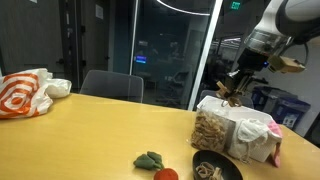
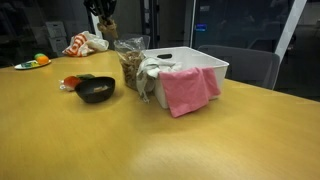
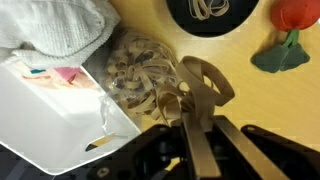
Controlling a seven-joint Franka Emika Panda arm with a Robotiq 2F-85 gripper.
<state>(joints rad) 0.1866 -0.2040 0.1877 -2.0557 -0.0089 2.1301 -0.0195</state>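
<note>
The rubber bands in my gripper hang high and off the clear bag's middle, so my gripper will lower and shift toward the white bin next, into the bag's opening [image 1: 211, 113] [image 3: 139, 72].
My gripper [image 3: 199, 118] is shut on a clump of tan rubber bands [image 3: 192, 88], which stick out past the fingertips in loops. It hangs above a clear bag full of the same rubber bands [image 3: 135, 68], which leans against a white bin [image 3: 50, 115]. In both exterior views the gripper [image 1: 235, 86] [image 2: 105, 22] sits well above the bag [image 1: 211, 128] [image 2: 130, 65]. A black bowl [image 3: 210, 15] [image 1: 216, 167] [image 2: 96, 90] with a few bands in it stands on the table beside the bag.
The white bin [image 2: 203, 60] holds a white cloth [image 3: 55, 25] and a pink cloth [image 2: 188, 90]. A red toy flower with green leaves lies near the bowl. An orange-and-white bag [image 1: 22, 93] and a chair [image 1: 112, 85] are further off.
</note>
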